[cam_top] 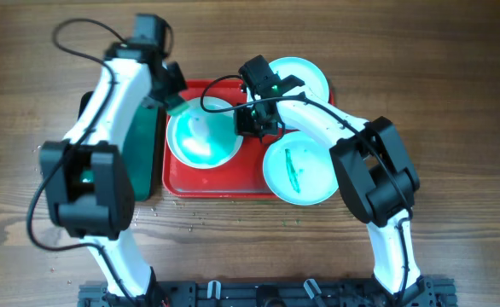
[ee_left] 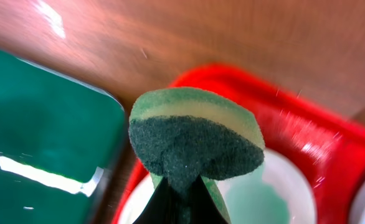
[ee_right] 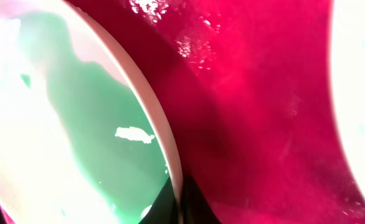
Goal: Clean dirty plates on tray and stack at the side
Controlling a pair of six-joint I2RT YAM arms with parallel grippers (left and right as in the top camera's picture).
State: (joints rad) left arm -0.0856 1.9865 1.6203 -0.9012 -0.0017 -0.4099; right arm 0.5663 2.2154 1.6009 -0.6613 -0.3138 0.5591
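My right gripper lifts and tilts the white plate next, then lowers and releases it on the bottom of the tray beside the aqua plates, because they leave room there.
The white plate (cam_top: 203,135) lies at the left of the red tray (cam_top: 233,183), its inside covered by a green smear. My right gripper (cam_top: 252,119) is shut on its right rim; the right wrist view shows the rim (ee_right: 164,130) pinched between the fingers (ee_right: 181,202) over the tray floor (ee_right: 263,93). My left gripper (cam_top: 175,98) is shut on a green sponge (ee_left: 195,140) and holds it above the plate's far left edge (ee_left: 282,186). One aqua plate (cam_top: 299,78) sits at the tray's back right. Another aqua plate (cam_top: 301,170), with a green streak, sits at the front right.
A dark green tray (cam_top: 145,145) lies directly left of the red tray, under my left arm; it also shows in the left wrist view (ee_left: 39,124). Bare wooden table (cam_top: 455,85) surrounds both trays. Small crumbs dot the table in front of the red tray.
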